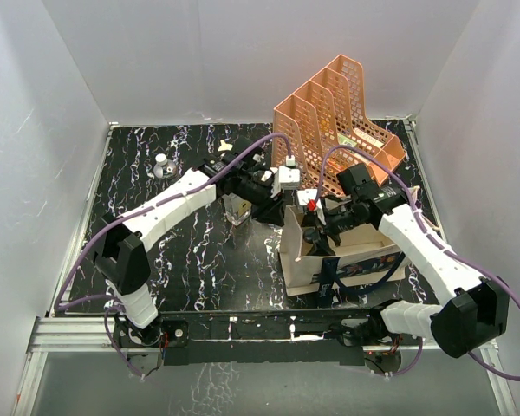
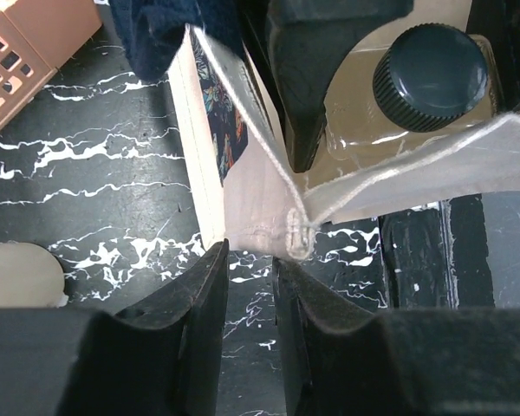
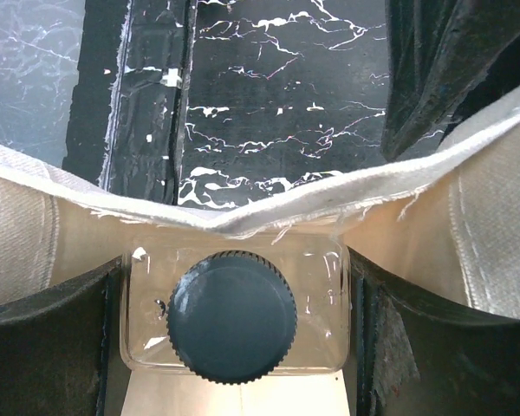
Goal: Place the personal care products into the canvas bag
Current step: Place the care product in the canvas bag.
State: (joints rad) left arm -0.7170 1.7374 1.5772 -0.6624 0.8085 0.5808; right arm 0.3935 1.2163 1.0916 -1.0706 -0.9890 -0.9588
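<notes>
The canvas bag's pale bottom is below my right gripper, so it will lower past the canvas bag's rim next and release the bottle once it's down at the canvas bag's bottom.
The canvas bag (image 1: 351,260) stands open at the right of the table, printed side toward the arms. My right gripper (image 1: 316,227) is over its mouth, shut on a square clear glass bottle with a dark cap (image 3: 234,316). That bottle sits just inside the rim (image 3: 269,212) and also shows in the left wrist view (image 2: 429,52). My left gripper (image 2: 251,260) is part open next to the bag's far left corner seam (image 2: 296,232), not holding it. A second clear glass bottle (image 1: 236,209) and a silver bottle (image 1: 163,165) stand on the table to the left.
The peach mesh file organizer (image 1: 338,113) stands right behind the bag. A small cream object (image 1: 225,146) lies at the back. A cream rounded object (image 2: 17,276) lies on the black marble table (image 1: 182,251) near my left gripper. White walls enclose the table.
</notes>
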